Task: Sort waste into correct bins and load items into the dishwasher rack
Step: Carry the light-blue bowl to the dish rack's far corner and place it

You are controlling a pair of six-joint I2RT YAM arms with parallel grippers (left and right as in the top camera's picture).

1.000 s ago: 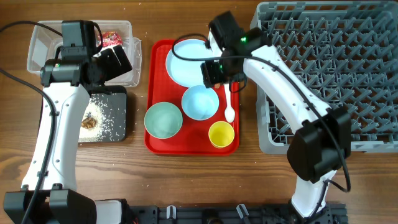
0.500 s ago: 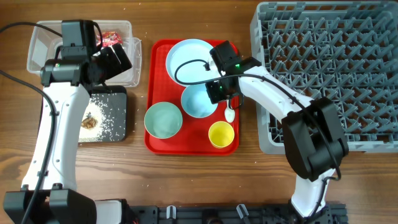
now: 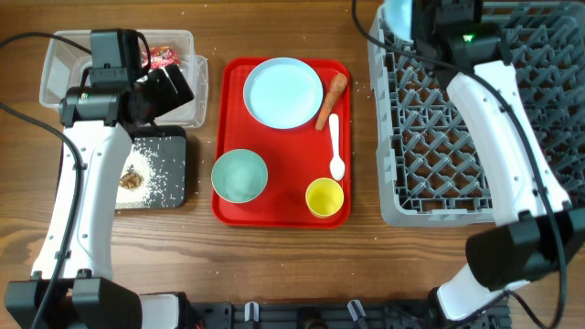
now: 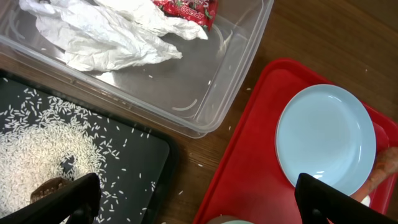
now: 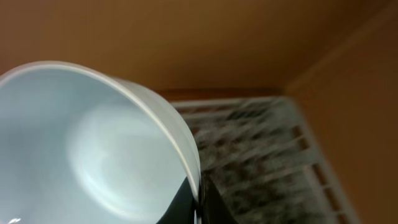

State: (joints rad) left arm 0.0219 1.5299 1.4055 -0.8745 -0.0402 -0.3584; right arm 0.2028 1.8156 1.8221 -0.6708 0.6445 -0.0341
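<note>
My right gripper will turn next and then lower the light blue bowl onto the rack's far wires to let go of it, because the bowl is still hanging over the rack's corner.
My right gripper (image 5: 199,202) is shut on the rim of the light blue bowl (image 5: 93,149), which hangs tilted over the far left corner of the grey dishwasher rack (image 3: 484,119); from overhead the bowl (image 3: 398,11) shows at the top edge. On the red tray (image 3: 228,91) lie the light blue plate (image 3: 283,91), orange carrot (image 3: 331,100), white spoon (image 3: 336,146), pale green bowl (image 3: 239,175) and yellow cup (image 3: 324,196). My left gripper (image 4: 196,202) stands open above the clear tub (image 4: 205,99) and black tray (image 4: 143,168). The napkin (image 4: 112,34) and red wrapper (image 4: 186,9) lie in the tub.
Rice grains (image 4: 43,143) and a brown scrap (image 4: 46,190) lie on the black tray. A few stray grains are on the wood between that tray and the red one. The rack's upright pegs (image 5: 261,137) are well below the bowl.
My right gripper shut on the light blue bowl, lifted it off the red tray and carried it up to the rack's far left corner. The left arm has not moved.
</note>
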